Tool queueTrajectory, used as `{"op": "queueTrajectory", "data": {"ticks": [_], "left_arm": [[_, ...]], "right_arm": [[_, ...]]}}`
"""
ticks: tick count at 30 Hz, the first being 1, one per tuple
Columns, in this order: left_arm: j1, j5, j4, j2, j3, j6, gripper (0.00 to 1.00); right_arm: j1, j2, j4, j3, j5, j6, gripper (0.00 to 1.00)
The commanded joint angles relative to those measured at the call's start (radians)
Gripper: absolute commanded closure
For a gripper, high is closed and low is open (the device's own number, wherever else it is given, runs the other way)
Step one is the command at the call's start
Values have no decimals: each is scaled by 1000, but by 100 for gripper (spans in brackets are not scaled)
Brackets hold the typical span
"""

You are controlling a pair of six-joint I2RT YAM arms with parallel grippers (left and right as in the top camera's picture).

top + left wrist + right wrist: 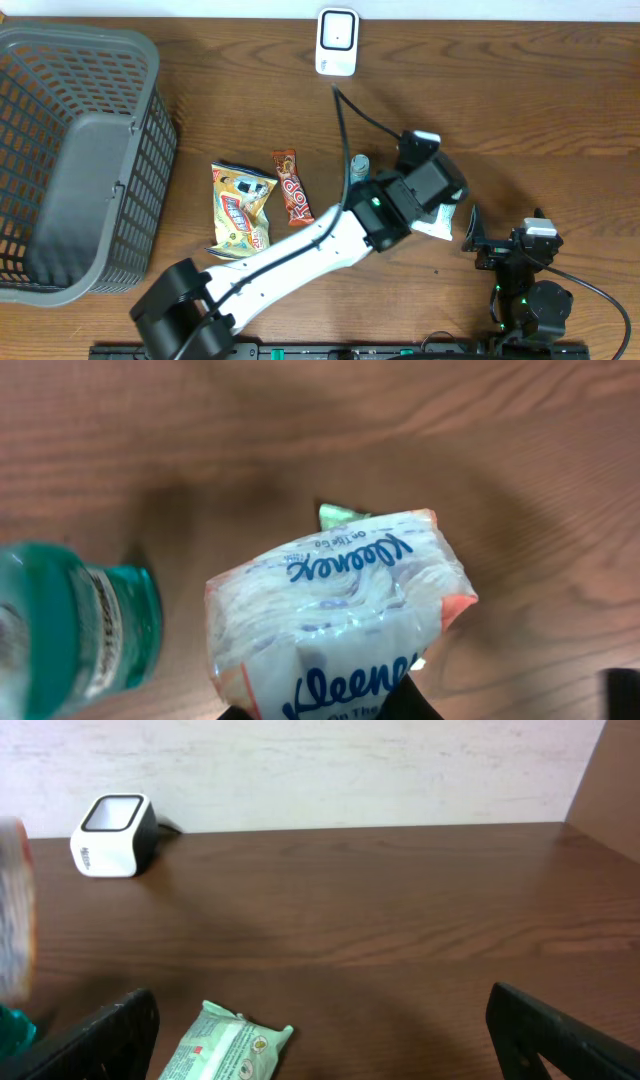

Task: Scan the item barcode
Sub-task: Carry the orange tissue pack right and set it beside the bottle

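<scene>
My left gripper moves down next and releases the tissue pack (pixel 340 620) atop the table, since the bare wood between teal bottle and green packet (pixel 232 535) lies below that gripper.
A clear Kleenex tissue pack (pixel 340 620) with blue lettering hangs above the wood table, and my left gripper (pixel 320 710) is shut on its lower end. From overhead the left gripper (pixel 437 205) sits right of centre, its wrist hiding most of the pack. Under the pack lies a green wipes packet (pixel 225 1045), only a corner (pixel 340 513) showing past the tissues. The white barcode scanner (pixel 337 42) stands at the table's far edge, also in the right wrist view (pixel 112 835). My right gripper (pixel 320 1020) is open and empty near the front right (pixel 490 240).
A teal bottle (pixel 70 625) stands just left of the held pack (pixel 360 165). A yellow snack bag (pixel 240 210) and a brown chocolate bar (pixel 293 187) lie left of centre. A grey mesh basket (pixel 70 150) fills the left side. The left arm's own cable (pixel 365 115) loops along the arm.
</scene>
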Motion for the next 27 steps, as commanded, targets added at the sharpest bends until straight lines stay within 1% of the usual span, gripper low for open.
{"op": "queueTrajectory", "data": {"ticks": [1, 5, 8, 10, 11, 12, 13, 17, 23, 27], "left_arm": [[-1, -60, -17, 77, -28, -85, 92], [-1, -59, -32, 164, -28, -146, 92], [-1, -58, -39, 192, -28, -185, 92], [-1, -58, -39, 192, -28, -185, 91], [-1, -58, -39, 192, -28, -185, 78], [-1, -58, -39, 190, -28, -187, 69], [-1, -55, -39, 190, -28, -186, 63], [-4, -27, -39, 188, -28, -186, 56], [-13, -17, -59, 167, -26, -186, 55], [-13, -17, -114, 119, -26, -187, 56]], "right_arm": [[8, -5, 0, -3, -2, -11, 1], [8, -5, -1, -3, -2, -11, 1], [8, -5, 0, -3, -2, -11, 1], [8, -5, -1, -3, -2, -11, 1], [8, -5, 0, -3, -2, -11, 1], [8, -5, 0, -3, -2, -11, 1], [8, -5, 0, -3, -2, -11, 1], [8, -5, 0, -3, -2, -11, 1], [8, -5, 0, -3, -2, -11, 1], [8, -5, 0, -3, -2, -11, 1]]}}
